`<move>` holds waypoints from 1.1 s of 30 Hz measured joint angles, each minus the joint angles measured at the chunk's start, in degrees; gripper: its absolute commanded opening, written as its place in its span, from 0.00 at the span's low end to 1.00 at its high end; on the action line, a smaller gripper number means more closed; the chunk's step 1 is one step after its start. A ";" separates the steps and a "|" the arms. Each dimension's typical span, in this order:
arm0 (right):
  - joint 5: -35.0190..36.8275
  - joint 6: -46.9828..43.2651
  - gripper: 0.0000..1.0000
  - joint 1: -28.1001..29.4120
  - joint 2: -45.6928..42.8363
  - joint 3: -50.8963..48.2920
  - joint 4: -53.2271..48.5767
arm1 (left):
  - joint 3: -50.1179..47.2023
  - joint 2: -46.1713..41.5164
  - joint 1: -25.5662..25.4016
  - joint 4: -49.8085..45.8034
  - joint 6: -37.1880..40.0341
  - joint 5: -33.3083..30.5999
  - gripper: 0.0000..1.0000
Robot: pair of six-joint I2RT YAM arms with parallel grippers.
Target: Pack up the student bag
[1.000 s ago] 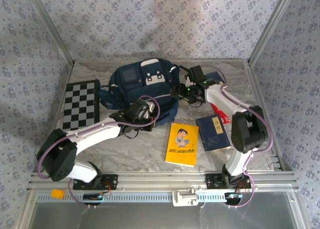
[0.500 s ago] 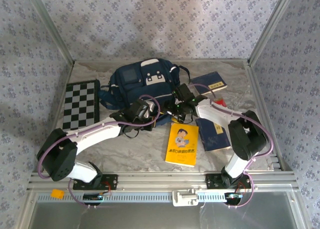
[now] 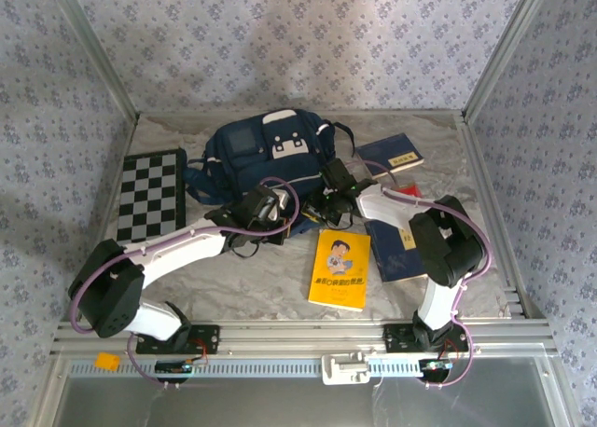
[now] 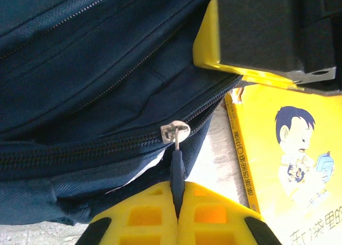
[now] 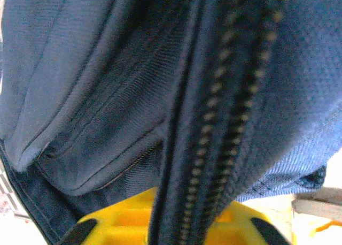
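Note:
The bag's end by the checkerboard is past the teeth that are still joined. My left gripper needs to pull the zipper pull there next, so that the teeth open, and then let go of the pull.
The student bag [image 3: 266, 157], navy with white stripes, lies at the back middle of the table. My left gripper [image 4: 177, 194] is shut on the dark zipper pull [image 4: 177, 173] that hangs from the silver slider [image 4: 175, 132] at the bag's near edge; from above it [image 3: 284, 224] sits at that edge. My right gripper [image 5: 184, 215] is shut on a fold of the bag's zipper edge [image 5: 214, 148], whose fabric runs down between the yellow fingers [image 5: 123, 221]. Seen from above, the right gripper [image 3: 325, 201] is close beside the left one.
A checkerboard [image 3: 147, 196] lies left of the bag. A yellow book [image 3: 340, 268] lies just in front of the grippers, close to the zipper [image 4: 288, 165]. One blue book [image 3: 399, 252] lies under the right arm, another [image 3: 392, 153] at the back right.
The right arm swung from the bag's right side down to its near edge beside the left gripper, and its jaws shut on the zipper edge. The left gripper held still.

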 measured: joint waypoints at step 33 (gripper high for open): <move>-3.76 -6.21 0.00 -3.98 -11.10 -5.27 -0.92 | 5.49 10.62 34.29 -2.58 -1.95 2.19 0.00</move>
